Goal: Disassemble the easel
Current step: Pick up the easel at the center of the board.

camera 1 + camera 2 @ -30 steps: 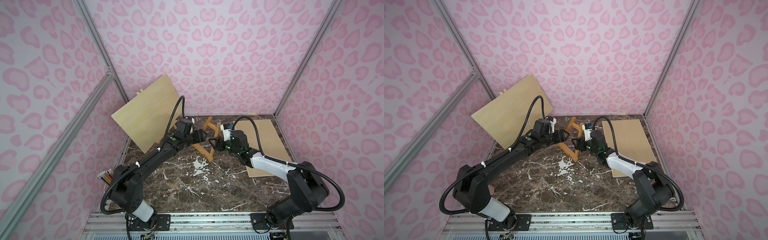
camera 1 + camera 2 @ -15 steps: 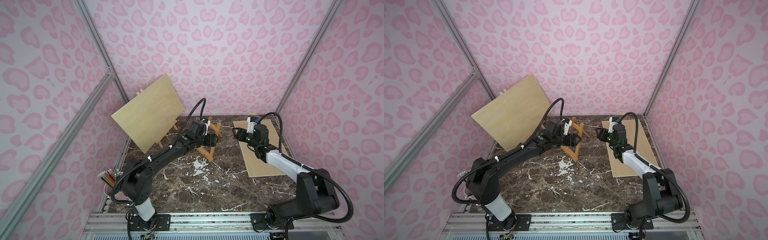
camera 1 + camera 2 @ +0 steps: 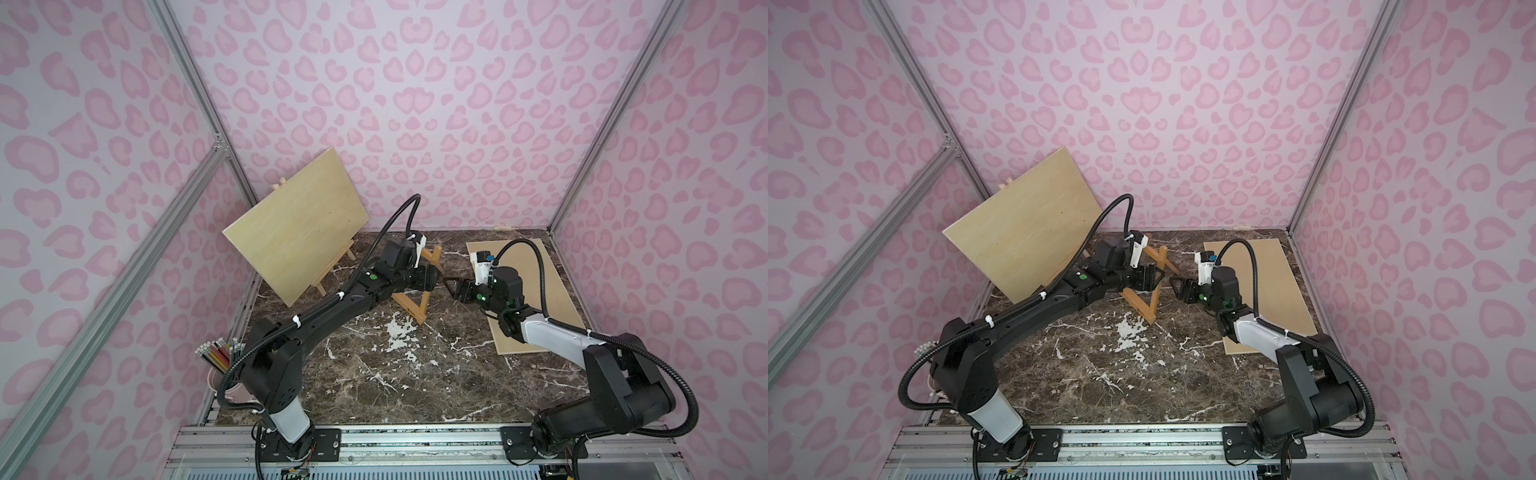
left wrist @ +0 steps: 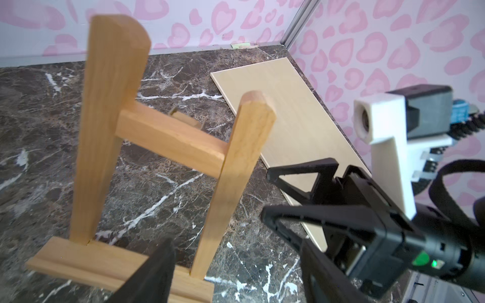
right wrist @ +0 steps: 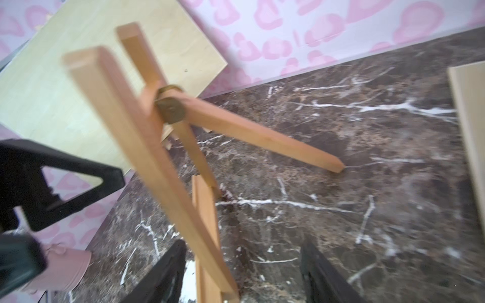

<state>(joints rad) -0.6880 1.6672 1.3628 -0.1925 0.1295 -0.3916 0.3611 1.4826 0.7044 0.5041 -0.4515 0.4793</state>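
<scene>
Next, my right gripper moves across to the easel, turning its open fingers square around the nearer upright's upper part (image 3: 1160, 261) (image 5: 137, 141), because that upright slants past one finger.
A small bare wooden easel (image 3: 411, 309) (image 3: 1140, 309) stands upright on the marble table, near its middle. My left gripper (image 3: 434, 276) (image 3: 1156, 278) hovers at the easel's left side, jaws open. In the left wrist view, the H-shaped frame (image 4: 168, 139) rises ahead and one upright's foot shows between the open gripper (image 4: 236, 278). My right gripper (image 3: 451, 286) (image 3: 1177, 286) faces the easel from the right, open and empty. The right wrist view shows the easel (image 5: 147, 136) side-on, its rear leg (image 5: 262, 136) splayed from a brass hinge (image 5: 170, 107), with the front upright low between the open gripper (image 5: 241, 275).
A second easel at the back left carries a pale wooden board (image 3: 295, 237). Another board (image 3: 536, 299) lies flat on the table's right side, under the right arm. A pink cup of pencils (image 3: 220, 365) stands at the front left corner. Pink patterned walls close in three sides.
My right gripper swung out over the flat board and has come back to the easel's right side. The left gripper has crept rightward along the easel. The easel has not moved.
</scene>
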